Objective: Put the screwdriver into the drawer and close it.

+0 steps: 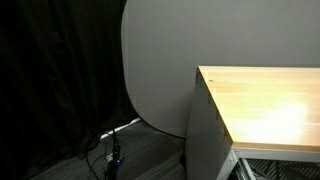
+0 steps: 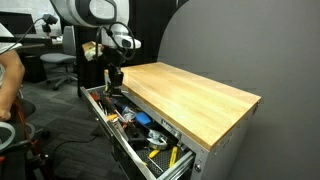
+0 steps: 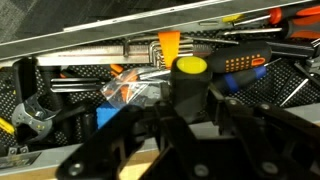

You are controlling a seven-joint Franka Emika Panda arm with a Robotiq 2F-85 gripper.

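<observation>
The open mesh past the orange-and-black handle is below my gripper, on the right in the wrist view. My gripper will go down toward that side next.
The drawer (image 2: 112,135) of the wood-topped cabinet stands pulled open and is full of tools; a corner of it shows in an exterior view (image 1: 268,166). My gripper (image 2: 113,84) hangs over the far end of the open drawer. In the wrist view the gripper (image 3: 192,118) is shut on the screwdriver (image 3: 190,78), whose black handle with a yellow cap stands between the fingers above the drawer's contents. The shaft is hidden by the fingers.
The wooden tabletop (image 2: 195,90) is bare in both exterior views. The drawer holds several tools, among them an orange-and-black screwdriver (image 3: 245,62), hex keys (image 3: 150,50) and a wrench (image 3: 30,110). A person's arm (image 2: 8,85) and office chairs stand beside the cabinet.
</observation>
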